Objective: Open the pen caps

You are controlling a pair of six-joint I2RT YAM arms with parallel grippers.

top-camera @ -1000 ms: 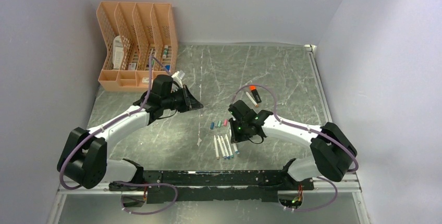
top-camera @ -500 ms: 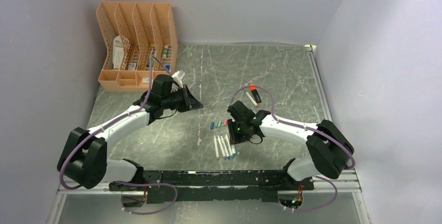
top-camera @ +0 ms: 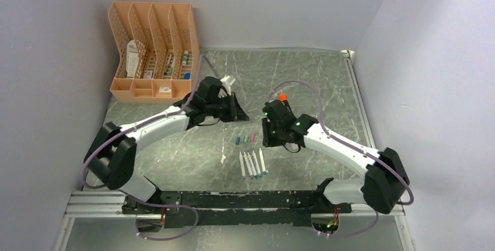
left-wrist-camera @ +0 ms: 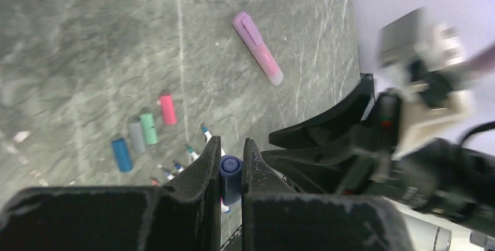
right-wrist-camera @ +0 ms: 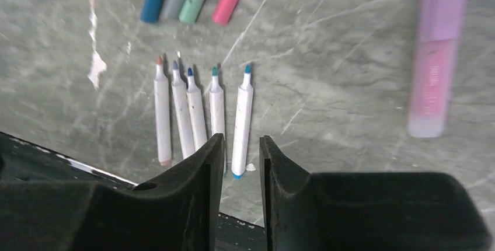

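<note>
Next, my left gripper should descend to its right in the top view to release, since bare table past the row's pink cap lies below on that side.
My left gripper [left-wrist-camera: 232,149] is shut on a dark blue pen cap [left-wrist-camera: 230,172], held above the table; in the top view it [top-camera: 240,115] hangs left of my right arm. Four loose caps lie in a row: blue [left-wrist-camera: 121,154], grey [left-wrist-camera: 136,136], teal [left-wrist-camera: 148,127] and pink [left-wrist-camera: 167,108]. My right gripper [right-wrist-camera: 241,146] is open and empty, just behind the far ends of several uncapped white pen barrels [right-wrist-camera: 198,111]. The same caps show in the right wrist view, from blue [right-wrist-camera: 153,1] to pink [right-wrist-camera: 227,2].
A pink highlighter with a pale purple cap [left-wrist-camera: 257,46] lies beyond the caps; it also shows in the right wrist view [right-wrist-camera: 435,58]. An orange-capped marker [top-camera: 282,97] lies behind my right arm. An orange file organiser [top-camera: 153,49] stands at the back left.
My left arm has swung right toward the table's middle, still holding the dark blue cap. My right gripper has moved back from the pen row, where a white barrel now lies at the right end.
</note>
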